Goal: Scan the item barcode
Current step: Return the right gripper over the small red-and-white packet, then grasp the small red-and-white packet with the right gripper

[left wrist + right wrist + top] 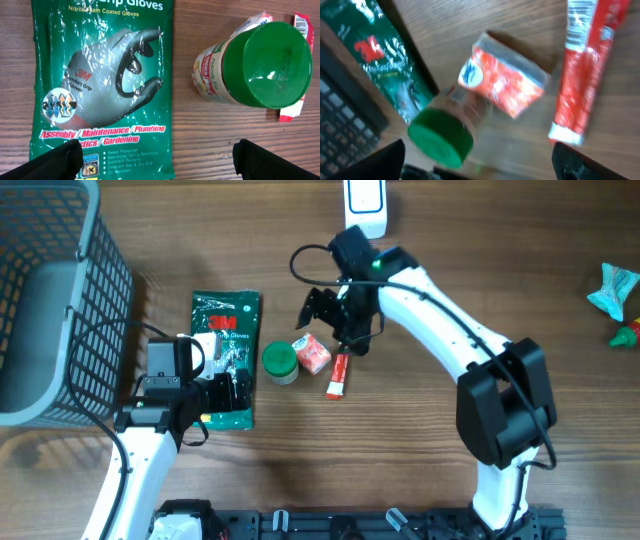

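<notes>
The red packet's end beside the red tube is clear of the green-lidded jar, so my right gripper needs to go down toward the tabletop next and close over that end.
Four items lie mid-table: a green glove pack, a green-lidded jar, a small red packet and a red tube. My left gripper hovers over the pack's near end, open and holding nothing. Its wrist view shows the pack and the jar ahead of the gripper. My right gripper hangs open just behind the packet. Its blurred view shows the jar, the packet and the tube, which has a barcode at its far end, all above the empty gripper.
A white scanner stands at the back edge, behind the right gripper. A grey plastic basket fills the left side. Two small wrapped items lie at the far right.
</notes>
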{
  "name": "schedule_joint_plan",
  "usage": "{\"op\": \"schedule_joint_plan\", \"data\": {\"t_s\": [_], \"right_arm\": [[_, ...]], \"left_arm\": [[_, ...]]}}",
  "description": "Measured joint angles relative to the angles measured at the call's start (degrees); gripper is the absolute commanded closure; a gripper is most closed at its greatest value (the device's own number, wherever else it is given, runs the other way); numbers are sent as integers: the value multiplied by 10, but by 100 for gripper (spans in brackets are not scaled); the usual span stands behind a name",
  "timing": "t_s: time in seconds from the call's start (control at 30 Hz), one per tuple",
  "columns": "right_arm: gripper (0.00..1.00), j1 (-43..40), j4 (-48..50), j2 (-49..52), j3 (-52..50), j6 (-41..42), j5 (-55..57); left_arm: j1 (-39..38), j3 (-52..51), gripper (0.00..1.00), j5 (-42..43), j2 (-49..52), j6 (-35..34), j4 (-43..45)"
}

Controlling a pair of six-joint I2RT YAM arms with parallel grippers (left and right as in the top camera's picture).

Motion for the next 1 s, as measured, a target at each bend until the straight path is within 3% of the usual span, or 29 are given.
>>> {"op": "schedule_joint_plan", "data": {"t_s": [0.13,0.27,0.43,0.67,0.77,1.0], "right_arm": [[1,4,48,0,-79,78,19],[14,4,102,0,-132,132,23],[18,4,115,0,-138,155,13],[25,4,111,0,-138,159,-23],[21,0,106,0,-138,124,-23],[22,-6,96,-2,-138,56,-20]], "left_arm": [[0,0,0,0,0,0,0],[0,0,0,0,0,0,0],[0,0,0,0,0,0,0],[0,0,0,0,0,0,0],[0,0,0,0,0,0,0],[0,0,0,0,0,0,0]]}}
